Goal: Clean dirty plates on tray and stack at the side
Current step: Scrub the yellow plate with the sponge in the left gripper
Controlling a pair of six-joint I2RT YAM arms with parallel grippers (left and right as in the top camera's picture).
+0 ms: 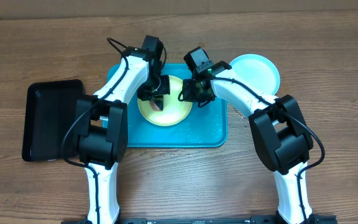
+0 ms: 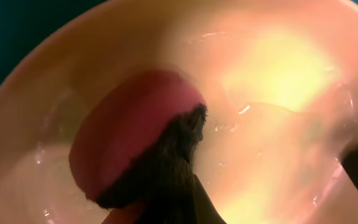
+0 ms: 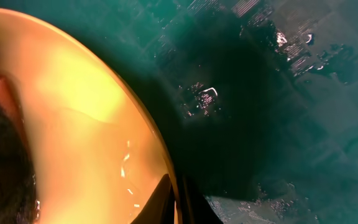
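Note:
My left gripper should next lift off the plate, move over the empty black tray [image 1: 53, 121] and let go of the sponge, because that tray is to its left in the overhead view.
The yellow-green plate [image 1: 176, 111] lies on the teal tray [image 1: 210, 132]. My left gripper [image 1: 157, 98] is over the plate, shut on a red sponge with a dark scouring side [image 2: 129, 137], which presses on the wet plate surface [image 2: 278, 81]. My right gripper [image 1: 189, 94] is shut on the plate's right rim. In the right wrist view its fingers [image 3: 178, 202] pinch the rim of the plate [image 3: 73, 124] above the wet tray [image 3: 278, 124]. The pale cyan plate [image 1: 257, 71] sits on the table at the tray's upper right. The white plate is out of view.
A smaller black tray [image 1: 48, 118] lies on the table to the left of the teal tray. The wooden table [image 1: 328, 74] surrounds both trays. Both arms cross over the teal tray's far half.

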